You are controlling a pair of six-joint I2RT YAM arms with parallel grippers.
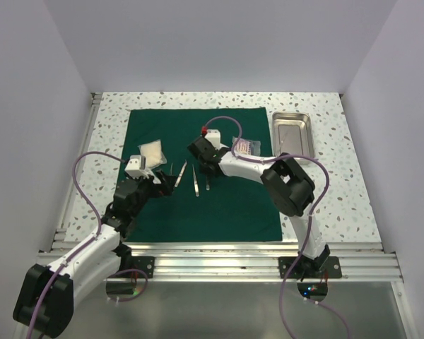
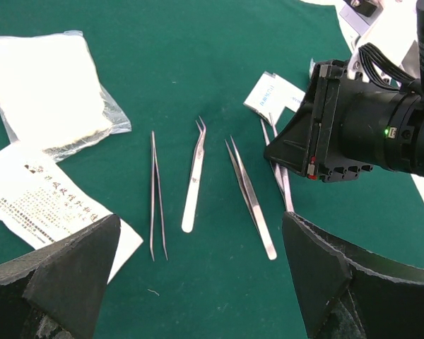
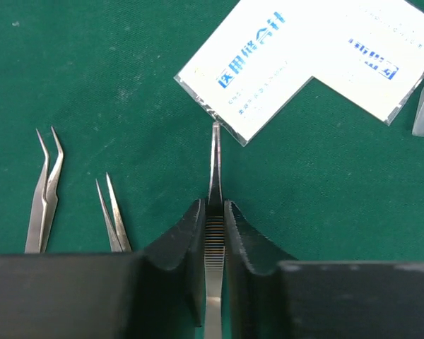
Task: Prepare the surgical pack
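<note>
My right gripper has the tweezers and should next carry them up past the white packets, then lower them over the steel tray, whose bottom point(image 1: 292, 135) has open room.
The surgical pack is a dark green sheet point(image 1: 233, 212) lying flat and open on the table. My right gripper point(image 3: 214, 212) is shut on a pair of steel tweezers point(image 3: 215, 152), low over the sheet, with the tips pointing at a white packet point(image 3: 254, 63). The same gripper point(image 1: 206, 159) shows over the sheet's middle in the top view. My left gripper point(image 2: 198, 282) is wide open and empty above the sheet, just in front of three loose tweezers point(image 2: 194, 176). It is at the sheet's left part in the top view point(image 1: 159, 185).
A shiny steel tray point(image 1: 291, 134) stands off the sheet at the back right. A gauze bag point(image 2: 46, 92) and a printed paper packet point(image 2: 42, 201) lie on the sheet at the left. Two more white packets point(image 1: 244, 147) lie beside the right gripper.
</note>
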